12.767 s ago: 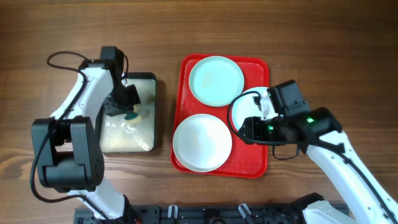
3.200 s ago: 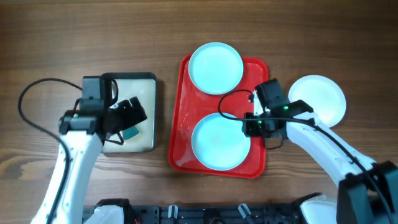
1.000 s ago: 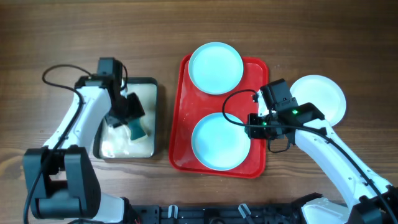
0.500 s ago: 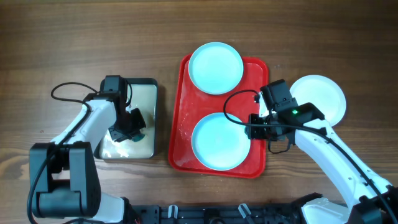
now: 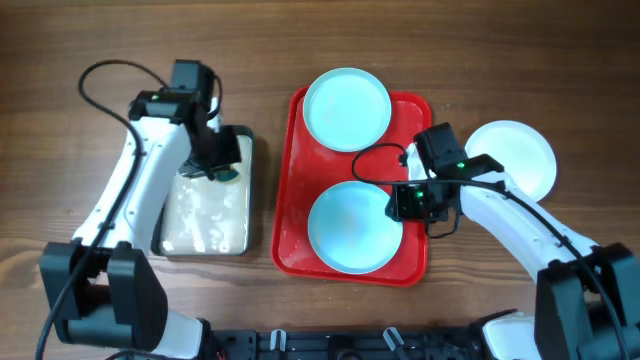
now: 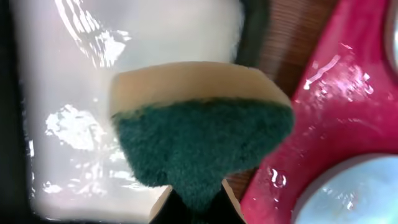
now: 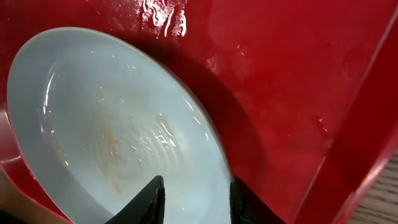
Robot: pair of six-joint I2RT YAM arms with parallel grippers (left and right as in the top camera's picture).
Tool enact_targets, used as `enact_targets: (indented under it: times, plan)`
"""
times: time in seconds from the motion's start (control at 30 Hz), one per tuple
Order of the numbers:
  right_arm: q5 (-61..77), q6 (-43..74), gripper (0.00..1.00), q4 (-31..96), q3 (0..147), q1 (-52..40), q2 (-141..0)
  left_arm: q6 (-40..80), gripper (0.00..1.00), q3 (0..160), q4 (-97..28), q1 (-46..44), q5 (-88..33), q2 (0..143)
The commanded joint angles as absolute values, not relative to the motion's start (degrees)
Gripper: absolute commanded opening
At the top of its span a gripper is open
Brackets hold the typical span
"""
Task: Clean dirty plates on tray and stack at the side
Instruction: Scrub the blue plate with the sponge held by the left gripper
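Observation:
My right gripper lowers next until its fingers straddle the near plate's rim and close. The smeared plate needs holding for the sponge (image 6: 199, 130) in my left gripper.
The red tray (image 5: 290, 232) lies mid-table. A pale blue plate (image 5: 352, 226) with faint orange smears lies in its near half. A second pale blue plate (image 5: 346, 108) sits at its far end, overhanging the rim. The white plate (image 5: 515, 158) lies on the table to the right. My left gripper (image 5: 215, 160) is shut on a green-and-yellow sponge (image 6: 199, 130), over the far right corner of the black-rimmed tray. My right gripper (image 5: 400, 200) is open above the near plate's right rim (image 7: 106, 124), one finger over the plate and one at its edge (image 7: 196, 202).
The black-rimmed tray (image 5: 205, 205) holds pale soapy water left of the red tray, with a narrow strip of wood between them. The red tray's wet floor (image 7: 280, 74) and raised rim (image 7: 367, 124) lie right of my right fingers. Cables loop off both arms.
My left gripper has carried the sponge from the near part of the black-rimmed tray up to its far right corner. My right gripper has come down to the near plate's right rim.

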State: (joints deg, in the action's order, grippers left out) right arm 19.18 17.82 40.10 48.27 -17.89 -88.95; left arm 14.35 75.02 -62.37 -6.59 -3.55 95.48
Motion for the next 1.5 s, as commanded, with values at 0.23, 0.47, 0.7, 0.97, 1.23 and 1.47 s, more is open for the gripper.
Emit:
enact_targets:
  times: [0.23,0.47,0.7,0.97,1.23,1.47]
  plan:
    - [16.5,21.1,0.10,37.6,48.2,-17.8,-97.8,22.2,0.04,74.0,-52.7,-24.5,-20.3,95.8]
    - [23.2,24.2,0.04,31.7,48.3,-17.8,-97.7,29.6,0.04,61.2,-37.5,-28.8,-20.4,96.3]
    - [23.2,24.2,0.04,32.0,48.3,-17.8,-97.7,27.0,0.04,59.2,-25.8,-35.6,-15.2,106.6]
    - [23.2,24.2,0.05,32.4,48.3,-17.8,-97.7,29.8,0.04,59.6,-41.4,-31.7,-0.3,107.2]
    - [23.2,24.2,0.05,32.4,48.3,-17.8,-97.7,26.0,0.04,59.6,-37.7,-29.9,7.7,107.2]
    - [23.0,24.2,0.05,32.4,48.3,-17.8,-97.7,33.8,0.04,59.6,-25.5,-32.0,-21.2,108.8]
